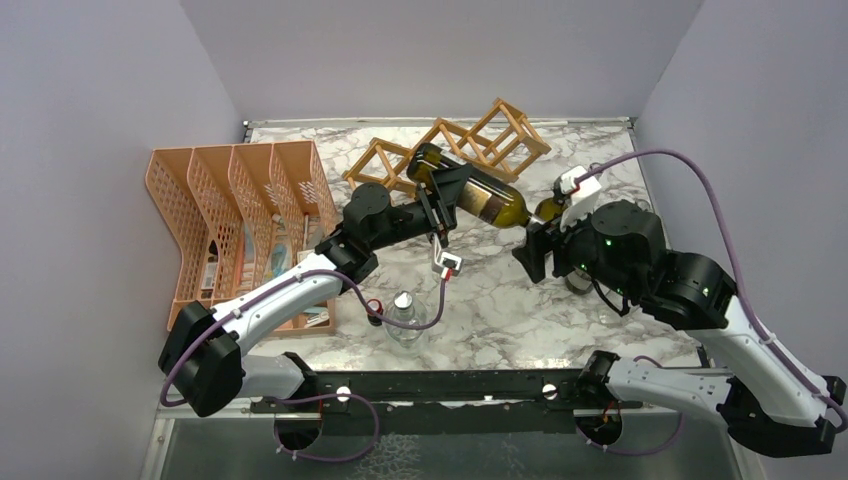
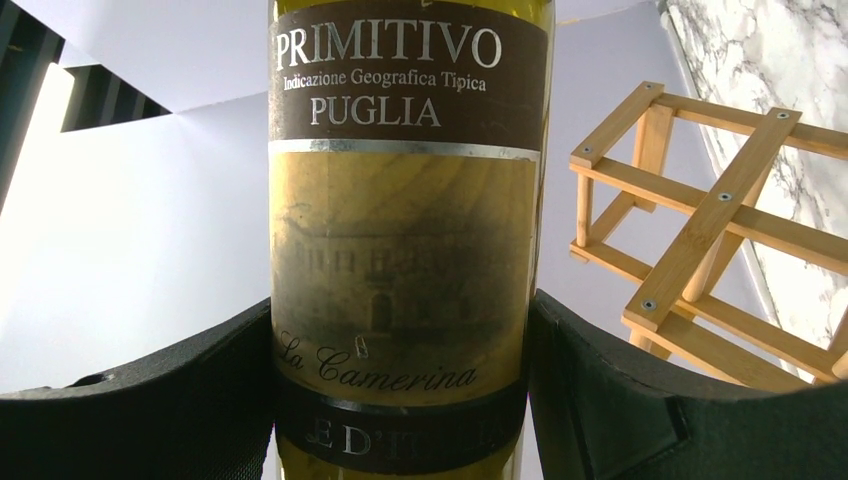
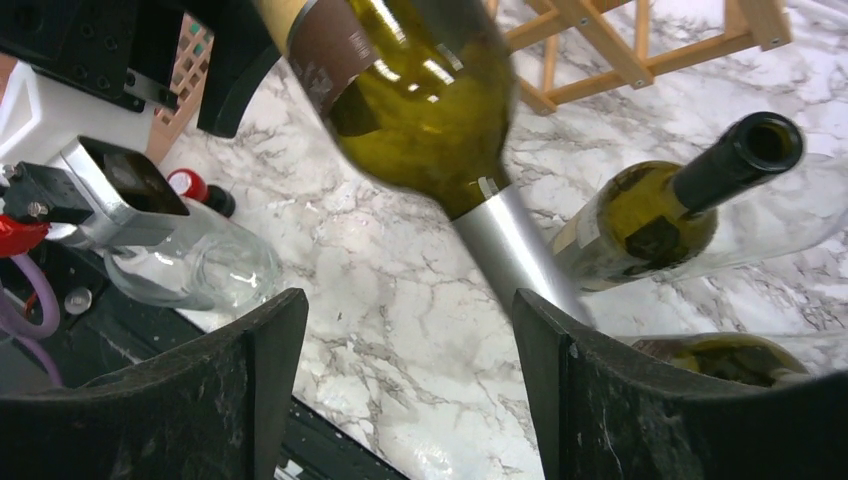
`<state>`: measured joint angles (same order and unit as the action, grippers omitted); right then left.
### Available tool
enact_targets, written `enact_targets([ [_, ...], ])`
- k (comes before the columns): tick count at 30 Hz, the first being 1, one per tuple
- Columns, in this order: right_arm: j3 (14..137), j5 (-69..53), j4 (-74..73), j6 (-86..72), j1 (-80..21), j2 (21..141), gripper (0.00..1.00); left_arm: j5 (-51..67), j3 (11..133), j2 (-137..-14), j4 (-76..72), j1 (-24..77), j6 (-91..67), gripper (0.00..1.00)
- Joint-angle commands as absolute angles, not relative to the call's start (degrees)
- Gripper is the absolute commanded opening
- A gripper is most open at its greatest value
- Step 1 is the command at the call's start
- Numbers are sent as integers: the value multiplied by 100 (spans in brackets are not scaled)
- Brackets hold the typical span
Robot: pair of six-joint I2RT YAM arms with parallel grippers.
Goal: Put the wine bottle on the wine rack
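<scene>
The bottle's neck runs beside one finger of my right gripper. I need to move it sideways to straddle the bottle's silver neck [image 3: 495, 245], then down and in toward the bottle's shoulder.
The wine bottle [image 1: 490, 203] is green glass with a brown and tan label and a silver foil neck. It hangs tilted above the marble table, base toward the back left. My left gripper [image 1: 447, 200] is shut on its labelled body [image 2: 400, 200], with a pad on each side. The wooden lattice wine rack [image 1: 450, 145] stands just behind the bottle's base and also shows in the left wrist view [image 2: 700, 230]. My right gripper [image 1: 532, 255] is open at the neck end; the silver neck [image 3: 495, 245] runs down beside its right finger [image 3: 600, 400].
An orange mesh file organiser [image 1: 240, 215] stands at the left. A clear glass bottle [image 1: 403, 315] and a small red-capped bottle [image 1: 373, 308] are near the front edge. Two more green bottles [image 3: 690, 195] [image 3: 730, 355] sit on the table by my right gripper.
</scene>
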<state>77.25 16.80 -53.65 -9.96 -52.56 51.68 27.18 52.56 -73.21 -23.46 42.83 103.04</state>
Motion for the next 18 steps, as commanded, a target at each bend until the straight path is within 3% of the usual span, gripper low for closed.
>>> enact_targets([
  [1,7600,2255,-4857,-924,-5277,4918,78,2976,5408,-7080,-2680,4342,10433,0],
  [10,7413,2369,-5086,-963,-5273,5198,79,2993,5501,-7120,-2552,4348,10390,0],
  [18,7360,1338,-5453,-1241,-5274,5789,62,3107,5666,-7104,-2363,4353,10153,0],
])
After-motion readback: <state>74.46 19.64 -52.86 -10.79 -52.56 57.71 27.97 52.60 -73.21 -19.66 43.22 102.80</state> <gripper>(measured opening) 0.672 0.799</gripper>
